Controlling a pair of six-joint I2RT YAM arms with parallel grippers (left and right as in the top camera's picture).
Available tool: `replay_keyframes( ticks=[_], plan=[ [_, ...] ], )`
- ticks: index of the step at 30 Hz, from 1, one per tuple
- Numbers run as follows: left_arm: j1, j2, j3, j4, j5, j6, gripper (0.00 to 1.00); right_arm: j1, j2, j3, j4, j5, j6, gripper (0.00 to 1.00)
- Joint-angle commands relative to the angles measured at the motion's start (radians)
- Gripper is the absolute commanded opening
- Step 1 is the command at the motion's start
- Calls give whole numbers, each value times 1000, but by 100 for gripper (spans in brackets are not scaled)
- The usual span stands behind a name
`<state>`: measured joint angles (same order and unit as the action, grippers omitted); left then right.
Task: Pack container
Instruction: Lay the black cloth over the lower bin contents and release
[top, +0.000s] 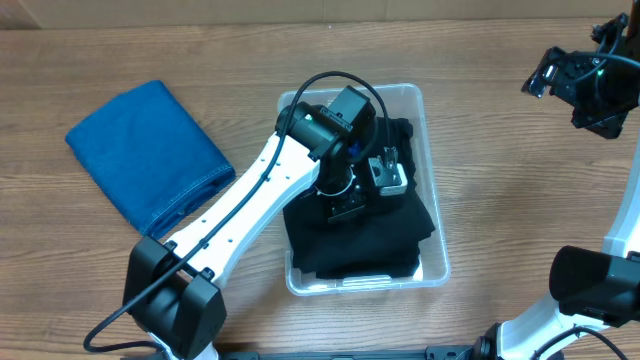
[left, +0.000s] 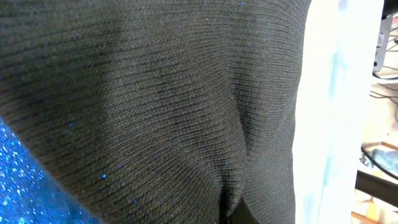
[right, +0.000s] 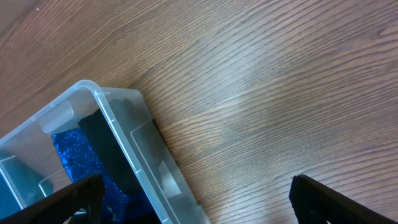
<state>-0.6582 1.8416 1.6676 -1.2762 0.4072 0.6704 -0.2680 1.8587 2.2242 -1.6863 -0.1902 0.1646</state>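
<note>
My left gripper should next go down toward the container's near end below its fingers and release the black knit garment, because the rest of the garment already spreads there.
The clear plastic container (top: 432, 150) stands at the table's middle with a black knit garment (top: 370, 240) in it. My left gripper (top: 352, 200) reaches down into the container onto that garment. In the left wrist view the black knit (left: 161, 106) fills the frame and bunches to a crease at the jaws; the fingers are hidden. A blue glittery fabric (left: 18, 180) shows under it, and the container wall (left: 336, 112) is at the right. My right gripper (top: 585, 85) hovers at the far right, open and empty (right: 193, 199), beside the container's corner (right: 124, 143).
A folded blue denim-like cloth (top: 145, 150) lies on the wooden table left of the container. The left arm crosses from the front left to the container. The right arm's base is at the front right.
</note>
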Motion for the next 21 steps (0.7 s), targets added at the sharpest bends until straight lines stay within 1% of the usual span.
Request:
replay_keyframes(
  ticks=[1,5,8,9,10,11,13,15,16,17,18,19,21],
  plan=[
    [-63,18,-28,28,27,32,4,-2,-16,7,4,9,8,100],
    [-82,69,-86,24,27,28,4,-2,-16,7,4,9,8,100],
    [-82,110,-95,24,23,10,5,-2,-16,7,4,9,8,100],
    [-82,112,-95,20,0,-1,50,-2,-16,7,3,9,8,100],
    [-82,111,-92,21,-18,-31,87,-2,-16,7,3,9,8,100],
    [-82,109,-78,20,-18,-55,100,-2,-16,7,4,9,8,100],
    [-71,96,9,-18,-86,-127,100,-2,-16,7,4,9,8,100],
    [-50,60,144,-60,-227,-239,100,-2,-16,7,4,9,8,100],
    [-31,32,224,-76,-339,-331,100,-2,-16,7,3,9,8,100],
    [3,-7,325,-96,-498,-472,100,-2,-16,7,0,9,8,100],
    [45,-40,395,-119,-586,-539,100,-2,-16,7,1,9,8,100],
    [115,-82,457,-144,-621,-595,100,-2,-16,7,1,9,8,100],
    [251,-137,484,-159,-617,-686,100,-2,-16,7,1,9,8,100]
  ],
)
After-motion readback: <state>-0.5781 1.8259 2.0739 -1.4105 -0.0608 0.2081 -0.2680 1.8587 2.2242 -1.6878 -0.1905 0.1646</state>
